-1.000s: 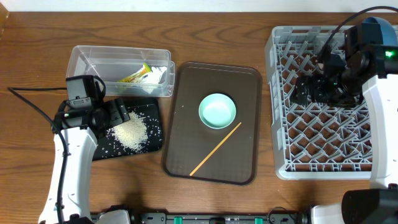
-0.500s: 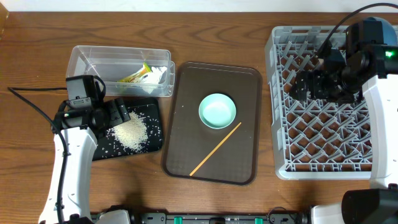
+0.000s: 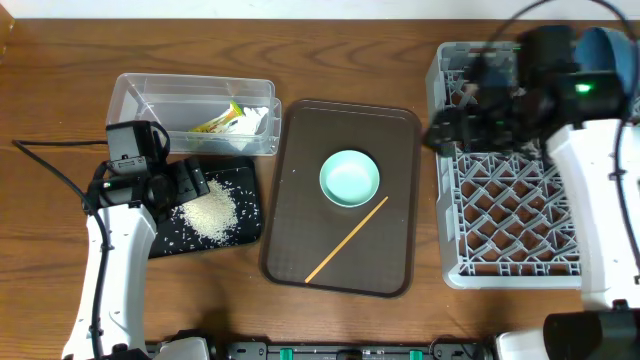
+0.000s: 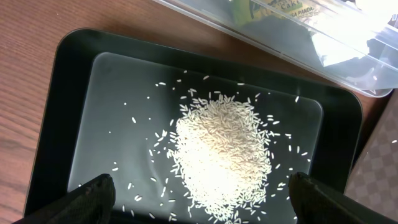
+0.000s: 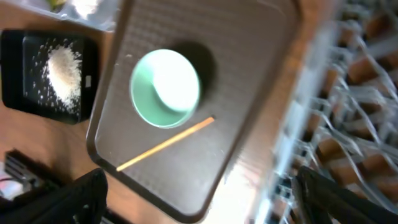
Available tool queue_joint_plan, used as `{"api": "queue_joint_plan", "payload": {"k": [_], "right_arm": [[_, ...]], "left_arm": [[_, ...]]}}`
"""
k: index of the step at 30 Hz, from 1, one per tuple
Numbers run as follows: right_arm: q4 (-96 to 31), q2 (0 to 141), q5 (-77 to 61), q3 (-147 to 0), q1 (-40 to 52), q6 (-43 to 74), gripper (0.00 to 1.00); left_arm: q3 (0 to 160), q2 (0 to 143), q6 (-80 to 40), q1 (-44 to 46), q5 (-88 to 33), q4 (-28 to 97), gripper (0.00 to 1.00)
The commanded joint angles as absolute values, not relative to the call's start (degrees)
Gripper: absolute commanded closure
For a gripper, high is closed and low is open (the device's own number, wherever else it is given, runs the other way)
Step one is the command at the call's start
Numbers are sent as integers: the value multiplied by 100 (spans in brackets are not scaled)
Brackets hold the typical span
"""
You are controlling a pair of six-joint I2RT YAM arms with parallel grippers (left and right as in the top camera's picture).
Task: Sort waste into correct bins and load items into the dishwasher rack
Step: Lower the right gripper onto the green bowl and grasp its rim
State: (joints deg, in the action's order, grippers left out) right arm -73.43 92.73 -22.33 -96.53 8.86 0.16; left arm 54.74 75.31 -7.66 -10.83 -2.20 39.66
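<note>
My right gripper moves away from the rack and down onto the rack-facing rim of the mint bowl (image 3: pixel 350 178) next, since the bowl sits upright on the tray.
Loose white rice (image 3: pixel 208 212) lies heaped in the shallow black bin (image 3: pixel 246 186). My left gripper (image 3: pixel 188 181) hangs open just above it, and its wrist view shows the rice (image 4: pixel 221 149) between the spread fingertips (image 4: pixel 93 194). The clear tub (image 3: pixel 130 100) holds the orange and yellow-green wrapper (image 3: pixel 222 122) and the white tissue (image 3: pixel 258 118). The mint bowl (image 3: pixel 350 178) and the thin wooden stick (image 3: pixel 347 238) rest on the brown tray (image 3: pixel 300 150). My right gripper (image 3: pixel 445 130) is open and empty above the left edge of the grey rack (image 3: pixel 510 220). Its wrist view looks down on the bowl (image 5: pixel 165 88) and the stick (image 5: pixel 165 144).
A blue dish (image 3: pixel 606 48) shows at the rack's far right corner, mostly hidden behind the right arm. The tub sits directly behind the black bin, and both lie left of the tray. A black cable (image 3: pixel 50 170) loops from the left arm at the far left.
The right arm has swung left from over the middle of the rack to its left edge, still empty. The left arm has not moved.
</note>
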Motion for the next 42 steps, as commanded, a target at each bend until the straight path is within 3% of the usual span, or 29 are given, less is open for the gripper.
{"api": "queue_joint_plan", "payload": {"k": [1,10,19,24,30,35,42], "right_arm": [[-7078,9227,-1505,-9662,1557,770,4],[-6541,9797,-222,-9660,2856,1874,2],[-6556,11115,-215,-9660,3030,2316,9],[-6532,11631,-237,-9660,3028,2314,20],[-6447,12025,-239,-9660,3030,2316,49],[-6403,12241,-233,-9657,3030,2316,49],[-6351,12328,-226,-9655,3028,2316,66]], "left_arm": [[5498,7474,-757,-1107,-187,3983,9],[5498,7474,-757,-1107,-187,3983,9],[5498,7474,-755,-1107,-187,3983,9],[5498,7474,-755,-1107,-187,3983,9],[5498,7474,-757,-1107,-187,3983,9],[5498,7474,-755,-1107,-187,3983,9],[5498,7474,-755,-1107,-187,3983,9]]}}
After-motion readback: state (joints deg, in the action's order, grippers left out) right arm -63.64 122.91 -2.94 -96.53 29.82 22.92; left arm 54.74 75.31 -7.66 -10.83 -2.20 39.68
